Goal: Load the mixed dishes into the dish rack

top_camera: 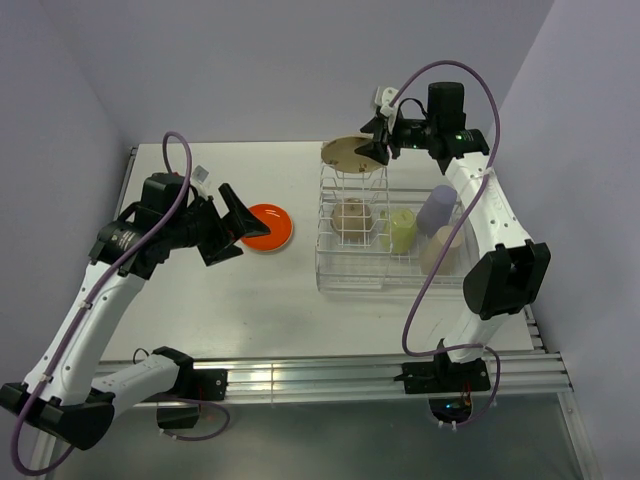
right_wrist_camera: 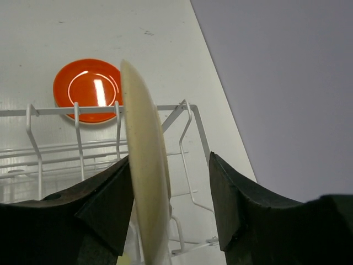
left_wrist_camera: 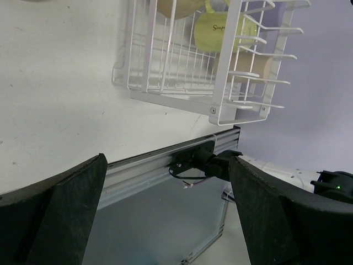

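Observation:
My left gripper moves down next and turns its fingers down onto the orange plate's rim farthest from the rack, since the plate lies flat below it.
The cream-yellow saucer stands on edge at the far end of the dish rack. My right gripper is open around it. In the right wrist view the saucer leans against my left finger, with a wide gap to the other finger; the gripper is over the rack's wires. The orange plate lies flat on the table left of the rack and also shows in the right wrist view. My left gripper hangs open and empty beside the plate. In the rack are the off-white bowl and the yellow-green, lavender and tan cups.
The left wrist view shows the rack's near corner with the yellow-green cup and tan cup inside, and the table's aluminium front rail. Walls close in the table at the back and both sides.

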Motion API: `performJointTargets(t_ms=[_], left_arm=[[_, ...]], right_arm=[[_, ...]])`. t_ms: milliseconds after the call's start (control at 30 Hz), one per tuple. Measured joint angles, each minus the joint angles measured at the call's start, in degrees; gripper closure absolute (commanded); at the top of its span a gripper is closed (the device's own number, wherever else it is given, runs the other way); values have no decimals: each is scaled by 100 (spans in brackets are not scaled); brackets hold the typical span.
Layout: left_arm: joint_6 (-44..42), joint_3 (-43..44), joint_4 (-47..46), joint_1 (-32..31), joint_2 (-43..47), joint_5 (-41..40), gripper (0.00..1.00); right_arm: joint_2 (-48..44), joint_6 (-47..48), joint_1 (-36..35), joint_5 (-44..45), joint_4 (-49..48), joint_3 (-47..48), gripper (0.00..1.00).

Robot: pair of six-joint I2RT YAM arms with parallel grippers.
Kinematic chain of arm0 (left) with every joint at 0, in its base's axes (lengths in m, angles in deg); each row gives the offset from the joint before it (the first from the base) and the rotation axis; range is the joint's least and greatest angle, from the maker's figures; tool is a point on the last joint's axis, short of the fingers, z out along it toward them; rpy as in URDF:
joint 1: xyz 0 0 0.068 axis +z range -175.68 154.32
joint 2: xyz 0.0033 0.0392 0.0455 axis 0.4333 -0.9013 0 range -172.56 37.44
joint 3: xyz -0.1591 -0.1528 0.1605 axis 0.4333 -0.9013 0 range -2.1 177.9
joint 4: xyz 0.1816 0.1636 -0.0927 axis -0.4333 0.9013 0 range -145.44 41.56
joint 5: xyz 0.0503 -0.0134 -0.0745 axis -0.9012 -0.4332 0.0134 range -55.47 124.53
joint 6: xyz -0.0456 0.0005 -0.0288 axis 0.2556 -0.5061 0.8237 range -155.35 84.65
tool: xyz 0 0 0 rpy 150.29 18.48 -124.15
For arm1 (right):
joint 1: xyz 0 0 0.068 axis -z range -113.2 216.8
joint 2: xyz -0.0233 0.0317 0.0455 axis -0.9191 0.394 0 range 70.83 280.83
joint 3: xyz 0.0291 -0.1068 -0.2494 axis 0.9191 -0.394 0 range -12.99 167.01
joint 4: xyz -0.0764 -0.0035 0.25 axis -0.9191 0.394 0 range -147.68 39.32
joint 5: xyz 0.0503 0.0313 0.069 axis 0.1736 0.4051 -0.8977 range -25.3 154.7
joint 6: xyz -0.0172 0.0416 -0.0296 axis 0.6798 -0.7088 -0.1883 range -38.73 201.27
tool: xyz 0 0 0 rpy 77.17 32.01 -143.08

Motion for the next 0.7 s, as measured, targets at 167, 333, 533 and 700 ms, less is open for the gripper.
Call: performJointTargets(t_ms=[167,333,533,700], left_arm=[[136,-140,-24,39,4,-44,1],[356,-476,-151,157,22,-59,1],[691,-949,-404,214,20,-61,1],[955,-1110,-424,262,-42,-175,1]], right_arm=[[-42,-92,-37,4,-203,-138,1],[-138,-334,-81,-48,-503,-378,0],[-214,-365,-114,-118,-463,-372,0],[-424,-367,-155,-192,-380,-431,0]])
